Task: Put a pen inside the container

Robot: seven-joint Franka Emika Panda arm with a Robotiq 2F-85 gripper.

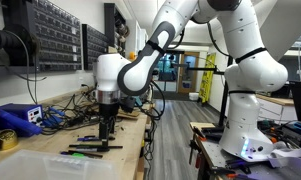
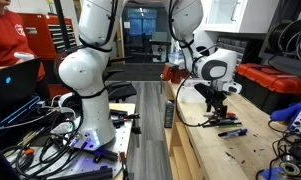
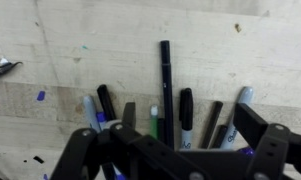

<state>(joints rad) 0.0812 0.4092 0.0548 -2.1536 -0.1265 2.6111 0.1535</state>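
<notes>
My gripper moves down and across toward the long black pen's end (image 3: 166,62) next and centers on it, since that end sticks out past its neighbors.
Several pens and markers lie side by side on the wooden bench. The wrist view shows a long black pen (image 3: 165,80), a black marker (image 3: 186,115) and a blue-and-white pen (image 3: 93,115). My gripper (image 3: 170,140) is open, its fingers spread on either side of the row, and holds nothing. In both exterior views the gripper (image 1: 107,122) (image 2: 218,104) points down just above the pens (image 1: 90,148) (image 2: 231,130). The translucent plastic container (image 1: 35,165) sits at the near end of the bench, apart from the gripper.
A small blue box (image 1: 20,117) and a soldering tip cleaner (image 1: 6,138) stand by the container. Cables (image 1: 65,112) clutter the bench near the wall. My own base (image 1: 252,140) stands across the aisle. A person in red (image 2: 10,40) stands at a laptop.
</notes>
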